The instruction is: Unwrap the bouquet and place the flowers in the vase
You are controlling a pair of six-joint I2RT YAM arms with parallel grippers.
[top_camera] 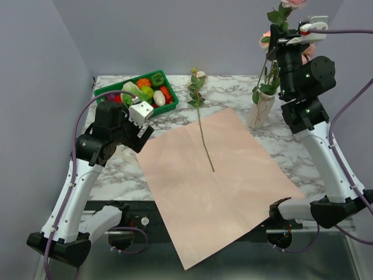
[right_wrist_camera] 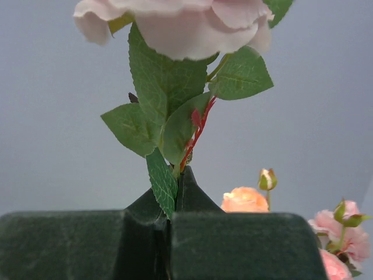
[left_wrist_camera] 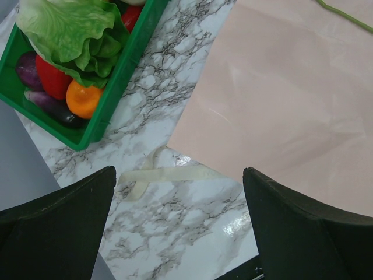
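Note:
My right gripper lowers toward the cream vase's opening next, then releases the rose's stem, as it still holds the rose high above the other blooms.
The pink wrapping paper of the bouquet lies spread flat on the marble table. One of the flowers, with a cream bud, rests across its far edge. The cream vase stands at the back right with several flowers in it. High above it, my right gripper is shut on the stem of a pale pink rose; the stem hangs down toward the vase. Peach and pink blooms show behind. My left gripper hovers open over bare marble beside the paper, nothing between its fingers.
A green crate of toy vegetables sits at the back left, close to my left gripper. The cream ribbon lies loose on the marble at the paper's left corner. The paper's near corner overhangs the table's front edge.

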